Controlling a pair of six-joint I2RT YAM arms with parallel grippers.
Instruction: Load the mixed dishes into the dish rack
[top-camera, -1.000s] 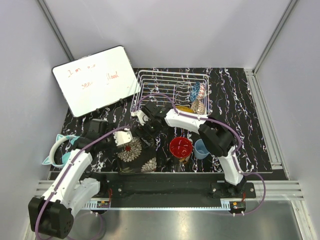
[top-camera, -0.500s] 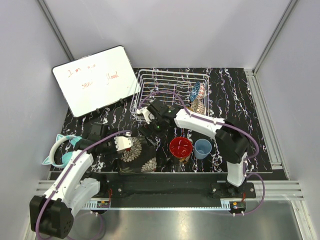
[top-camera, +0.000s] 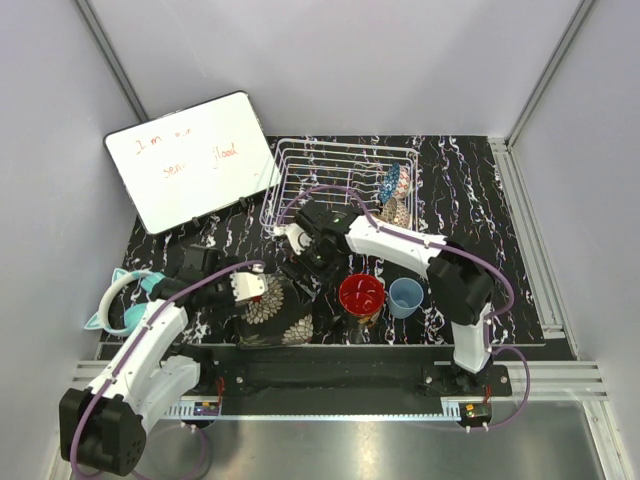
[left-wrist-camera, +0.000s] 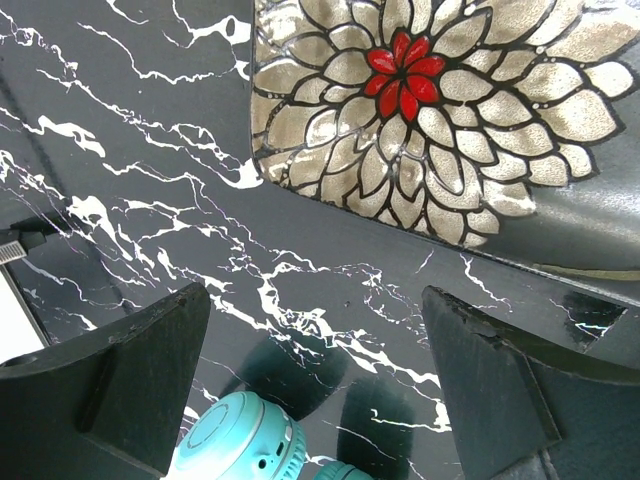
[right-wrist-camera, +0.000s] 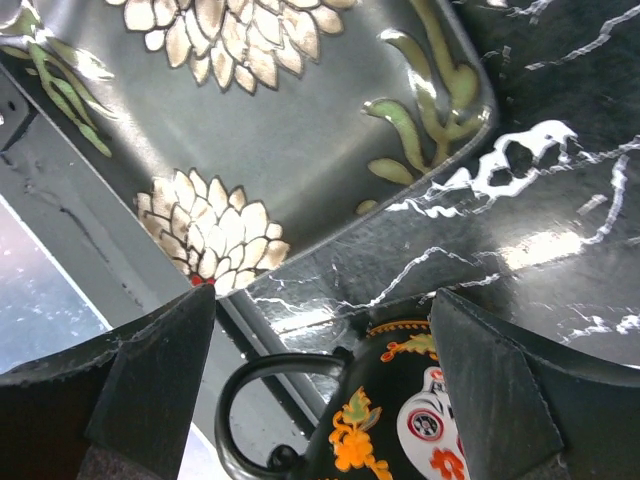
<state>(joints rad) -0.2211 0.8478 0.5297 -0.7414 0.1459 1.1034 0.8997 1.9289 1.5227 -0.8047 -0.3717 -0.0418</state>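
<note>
My right gripper lowers its open fingers next until they straddle the dark floral dish's edge (top-camera: 312, 303) facing the black-orange mug, because the dish lies flat outside the rack (top-camera: 335, 165).
The white wire dish rack (top-camera: 335, 165) stands at the back and holds a blue patterned bowl (top-camera: 390, 182) and a yellowish plate (top-camera: 397, 212) on edge. The dark floral dish (top-camera: 275, 312) lies flat at the front; it also shows in the left wrist view (left-wrist-camera: 450, 110) and the right wrist view (right-wrist-camera: 270, 110). The black-orange mug (top-camera: 361, 293) and pale blue cup (top-camera: 405, 297) sit to its right. The black-orange mug (right-wrist-camera: 400, 430), red inside, stands to the right of my open, empty right gripper (right-wrist-camera: 322, 295), which hovers between the dish and the mug (top-camera: 318, 262). My left gripper (left-wrist-camera: 315, 300) is open and empty at the dish's left edge (top-camera: 238, 298).
Teal cat-ear headphones (top-camera: 125, 300) lie at the front left, one earcup under the left gripper (left-wrist-camera: 240, 440). A white writing board (top-camera: 190, 160) leans at the back left. Grey walls close in the black marbled table (top-camera: 470, 200).
My right arm has drawn up and back and its gripper has shifted a little right and nearer, left of the mug. My left gripper has edged slightly nearer along the floral dish.
</note>
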